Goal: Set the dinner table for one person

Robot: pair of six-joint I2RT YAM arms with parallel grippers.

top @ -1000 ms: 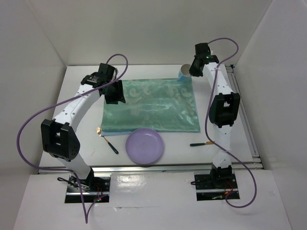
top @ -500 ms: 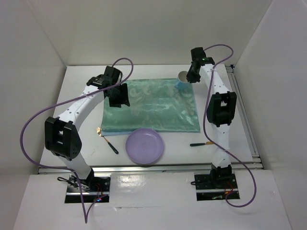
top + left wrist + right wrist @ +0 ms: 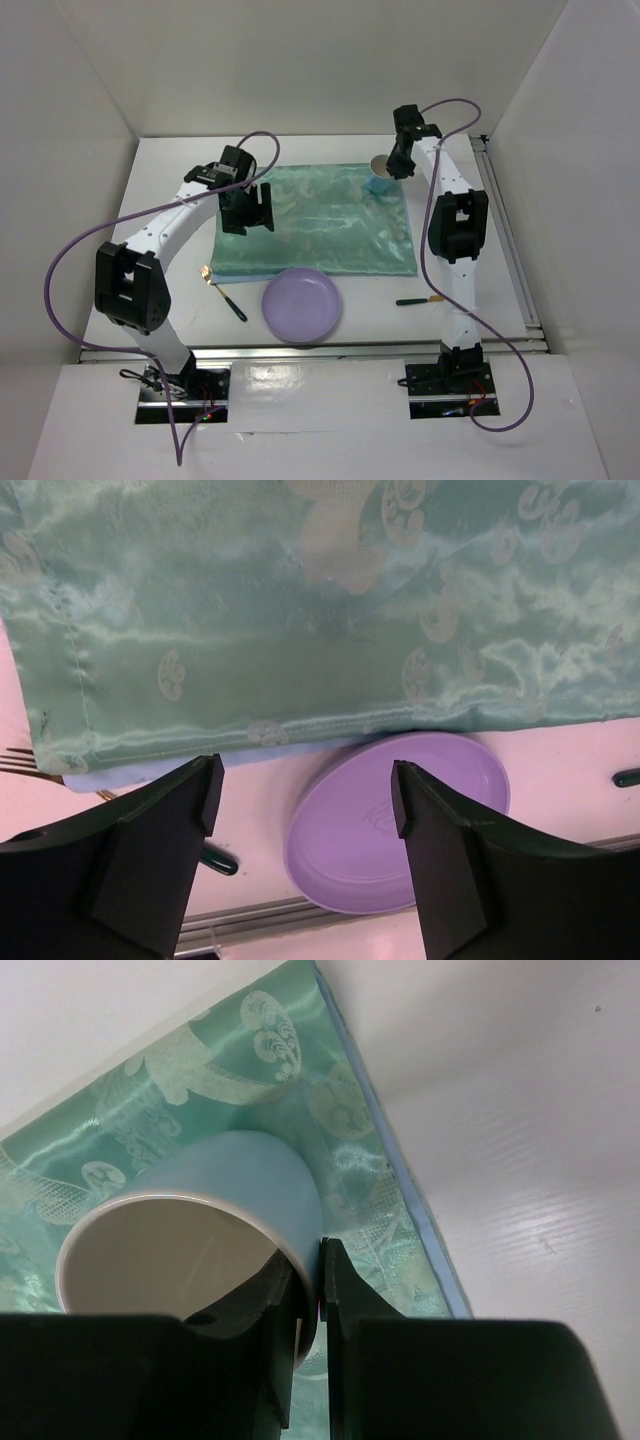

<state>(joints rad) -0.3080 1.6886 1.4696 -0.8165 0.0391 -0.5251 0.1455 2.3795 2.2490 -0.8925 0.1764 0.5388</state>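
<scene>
The left gripper will next go back down onto the plate's rim by the gold-headed utensil (image 3: 265, 302) (image 3: 291, 832), because the gap between the two has room for its fingers.
The dinner table (image 3: 170, 200) is a white tabletop with a green patterned cloth (image 3: 315, 220) in its middle. My right gripper (image 3: 392, 165) is shut on the wall of a light blue cup (image 3: 380, 170), one finger inside and one outside, at the cloth's far right corner. In the right wrist view the cup (image 3: 200, 1220) stands upright on the cloth (image 3: 150, 1110); the gripper (image 3: 310, 1280) pinches its rim. My left gripper (image 3: 250, 210) is open and empty above the cloth's left part. In the left wrist view the gripper (image 3: 305, 790) frames a purple plate (image 3: 400, 815).
The purple plate (image 3: 302, 304) lies at the cloth's near edge. A gold-headed utensil with a dark handle (image 3: 224, 295) lies left of it, and a dark-handled utensil (image 3: 412, 300) right of it. A metal rail (image 3: 380, 350) runs along the near table edge. White walls enclose the table.
My right gripper has carried the cup to the left, over the cloth's far right corner. My left gripper has moved right and nearer, over the cloth.
</scene>
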